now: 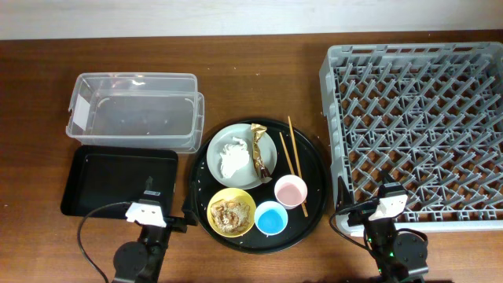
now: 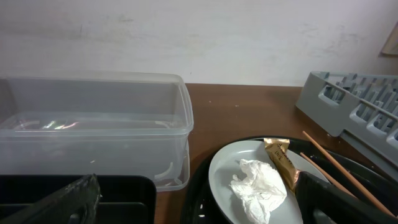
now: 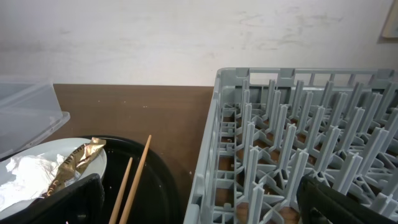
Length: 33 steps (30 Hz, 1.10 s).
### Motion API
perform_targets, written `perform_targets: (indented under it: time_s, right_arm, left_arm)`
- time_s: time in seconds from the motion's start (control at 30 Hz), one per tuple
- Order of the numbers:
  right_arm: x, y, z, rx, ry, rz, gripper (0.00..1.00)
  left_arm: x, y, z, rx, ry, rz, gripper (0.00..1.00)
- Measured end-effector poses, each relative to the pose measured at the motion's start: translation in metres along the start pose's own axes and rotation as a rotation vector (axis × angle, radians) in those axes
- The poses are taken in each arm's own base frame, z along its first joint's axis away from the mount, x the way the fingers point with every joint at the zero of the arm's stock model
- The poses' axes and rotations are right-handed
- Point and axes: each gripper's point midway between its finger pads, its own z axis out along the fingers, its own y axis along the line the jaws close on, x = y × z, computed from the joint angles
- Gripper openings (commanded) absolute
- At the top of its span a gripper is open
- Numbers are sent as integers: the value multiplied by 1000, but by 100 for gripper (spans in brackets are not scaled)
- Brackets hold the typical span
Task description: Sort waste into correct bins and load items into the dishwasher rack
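The light blue cup's rim (image 1: 258,214) lies open to my left gripper's right in the overhead view, so it should next swing past the bowl (image 1: 216,200) and tip down onto it.
A pale grey plate (image 1: 267,149) on the round black tray (image 1: 314,169) holds a crumpled white tissue (image 1: 233,159) and a gold foil wrapper (image 1: 258,145). Beside it lie the wooden chopsticks (image 1: 292,161), a pink cup (image 1: 290,191), a light blue cup (image 1: 270,218) and a yellow bowl (image 1: 216,200) with brownish food scraps (image 1: 229,214). The clear tub (image 1: 134,110) and the black rectangular tray (image 1: 119,181) sit at left. The grey dishwasher rack (image 1: 416,130) stands at right. My left gripper (image 2: 193,202) is open near the front edge, by the black rectangular tray. My right gripper (image 3: 199,202) is open over the rack's left wall (image 3: 214,143).
The wooden table (image 1: 259,79) runs back to a pale wall. The left and right grippers hover at the front edge. The wrapper (image 3: 71,163) and chopsticks (image 3: 134,180) show in the right wrist view.
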Motion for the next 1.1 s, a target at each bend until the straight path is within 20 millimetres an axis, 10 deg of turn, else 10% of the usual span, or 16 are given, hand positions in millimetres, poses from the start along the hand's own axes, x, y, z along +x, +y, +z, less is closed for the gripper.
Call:
perform_targets:
  time_s: [0.93,1.1]
  right_arm:
    - [0,0,0,0,0,0,98]
    - [-1,10,0,-58,-5,1,98]
  left_arm:
    - [0,0,0,0,0,0,99]
    - [-16,-31,-3,180,-63,7,99]
